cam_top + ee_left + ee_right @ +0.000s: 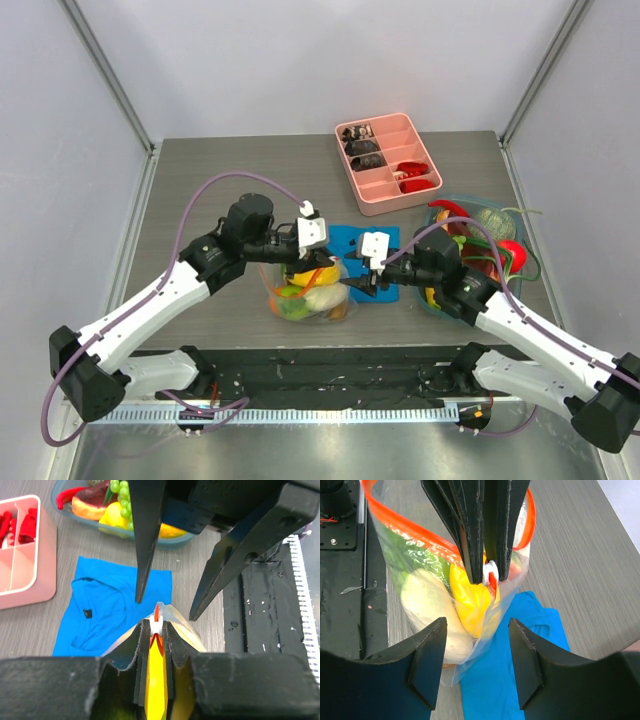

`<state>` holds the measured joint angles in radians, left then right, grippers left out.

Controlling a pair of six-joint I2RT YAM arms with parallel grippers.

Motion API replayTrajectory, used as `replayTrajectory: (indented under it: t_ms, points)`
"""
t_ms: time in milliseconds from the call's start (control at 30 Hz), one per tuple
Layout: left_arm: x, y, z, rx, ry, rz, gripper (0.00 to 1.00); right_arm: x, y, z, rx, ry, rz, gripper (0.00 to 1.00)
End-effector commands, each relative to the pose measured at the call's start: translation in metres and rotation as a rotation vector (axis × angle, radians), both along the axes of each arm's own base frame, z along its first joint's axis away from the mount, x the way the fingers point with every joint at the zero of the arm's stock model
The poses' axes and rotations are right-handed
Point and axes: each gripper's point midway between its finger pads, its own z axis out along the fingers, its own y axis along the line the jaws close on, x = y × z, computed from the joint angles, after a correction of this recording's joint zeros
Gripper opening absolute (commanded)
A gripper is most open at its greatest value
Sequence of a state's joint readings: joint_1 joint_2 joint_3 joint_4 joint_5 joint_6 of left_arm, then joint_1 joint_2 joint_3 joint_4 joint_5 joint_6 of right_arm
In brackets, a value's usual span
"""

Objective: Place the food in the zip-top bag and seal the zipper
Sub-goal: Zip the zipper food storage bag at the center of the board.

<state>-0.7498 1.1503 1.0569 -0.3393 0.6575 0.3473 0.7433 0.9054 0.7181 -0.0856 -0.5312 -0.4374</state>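
Note:
My left gripper slides along the zipper to the bag's other end next, to the gripper's left in the top view, and releases, as the zipper gapes.
The clear zip-top bag [308, 292] stands near the table's front middle, holding yellow, white and green food [470, 597]. Its orange-red zipper [415, 534] runs along the top edge and carries a small white slider [490, 572]. My left gripper [328, 266] is shut on the zipper at that tip, which shows in the left wrist view [156, 626] and the right wrist view [489, 577]. My right gripper [356, 288] is open and empty, its fingers [427, 655] apart just in front of the bag's end. More food lies in a teal bin [437, 302].
A folded blue cloth [346, 240] lies under and behind the bag's end. A pink divided tray [376, 205] with small dark and red pieces stands at the back right. The teal bin sits at the right, beside my right arm.

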Motion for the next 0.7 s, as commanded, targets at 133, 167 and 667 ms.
replayTrajectory:
  t_ms: [133, 167, 667]
  points:
    - [-0.004, -0.018, 0.035, -0.073, -0.014, -0.087, 0.00, 0.008, 0.015, 0.035, 0.038, -0.083, 0.050, 0.52]
    - [-0.005, -0.019, 0.037, -0.074, -0.019, -0.096, 0.00, 0.009, 0.015, 0.035, 0.035, -0.084, 0.049, 0.50]
    - [0.001, 0.006, -0.003, 0.081, -0.016, -0.030, 0.00, 0.012, 0.004, 0.031, 0.024, -0.118, -0.002, 0.01]
